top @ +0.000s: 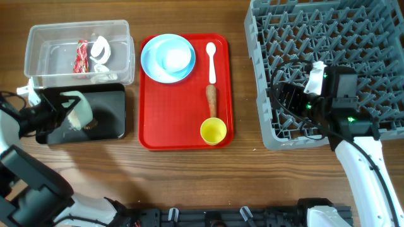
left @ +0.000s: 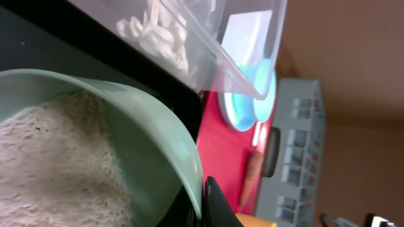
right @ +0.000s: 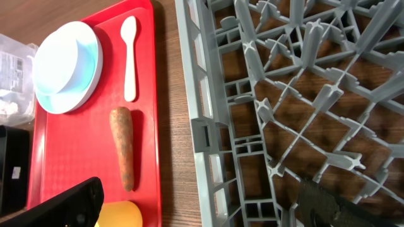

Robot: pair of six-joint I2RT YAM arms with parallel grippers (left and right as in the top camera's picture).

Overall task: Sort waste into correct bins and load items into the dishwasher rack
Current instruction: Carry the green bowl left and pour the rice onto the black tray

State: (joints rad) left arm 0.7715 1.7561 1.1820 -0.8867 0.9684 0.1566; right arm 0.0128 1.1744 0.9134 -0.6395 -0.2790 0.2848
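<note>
My left gripper will next empty the bowl, then swing across and down to release it, because the tray's bare middle (top: 170, 115) (left: 222, 157) is to the gripper's right in the overhead view.
My left gripper (top: 71, 118) is shut on the rim of a pale bowl (top: 79, 112) and holds it tilted over the black bin (top: 110, 104). In the left wrist view my finger (left: 207, 197) pinches the bowl's rim (left: 145, 139), with white rice crumbs (left: 50, 164) inside. The clear bin (top: 123, 38) holds a red wrapper (top: 81, 57) and crumpled white paper (top: 100, 50). My right gripper (top: 287, 104) is open and empty above the front left part of the grey dishwasher rack (top: 379, 38); its fingers (right: 202, 208) are spread wide.
The red tray (top: 183, 120) carries a light-blue plate (top: 148, 60) with a pale bowl (top: 175, 57) on it, a white spoon (top: 211, 60), a carrot (top: 212, 99) and a yellow cup (top: 213, 131). Bare wood lies between the tray and the rack.
</note>
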